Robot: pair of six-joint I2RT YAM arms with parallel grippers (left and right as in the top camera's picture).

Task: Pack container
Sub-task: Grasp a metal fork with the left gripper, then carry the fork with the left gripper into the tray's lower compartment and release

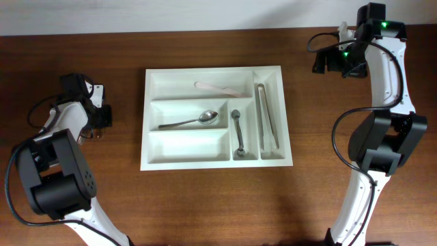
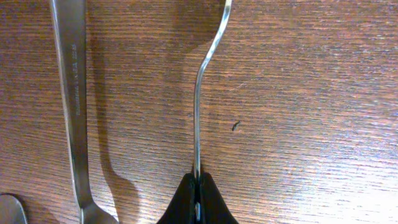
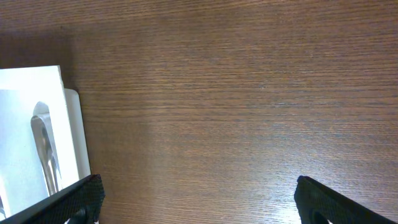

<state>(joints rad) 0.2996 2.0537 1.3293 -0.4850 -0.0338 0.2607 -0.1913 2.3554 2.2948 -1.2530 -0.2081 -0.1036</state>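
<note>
The robot's left gripper needs to rise and turn next, moving right in the overhead view to release the thin metal utensil in the tray's near long section [image 1: 189, 147], because that section is empty.
The container [image 1: 151, 123] is a large white cutlery tray in the middle of the table. It holds a white plastic utensil [image 1: 218, 88], a metal spoon [image 1: 191, 121], a small spoon [image 1: 237, 133] and tongs [image 1: 267, 117]. My left gripper [image 2: 198, 180] is shut on a thin metal utensil handle [image 2: 198, 118], seen edge-on just above the wood; in the overhead view the gripper [image 1: 99, 117] is left of the tray. My right gripper [image 3: 199, 193] is open and empty, over bare wood right of the tray's corner [image 3: 71, 137]. In the overhead view the right gripper [image 1: 326, 60] is at the far right.
A second metal utensil [image 2: 73, 106] lies flat on the wood left of the held one, and part of another [image 2: 9, 210] shows at the bottom left corner. The tongs [image 3: 45, 149] show in the right wrist view.
</note>
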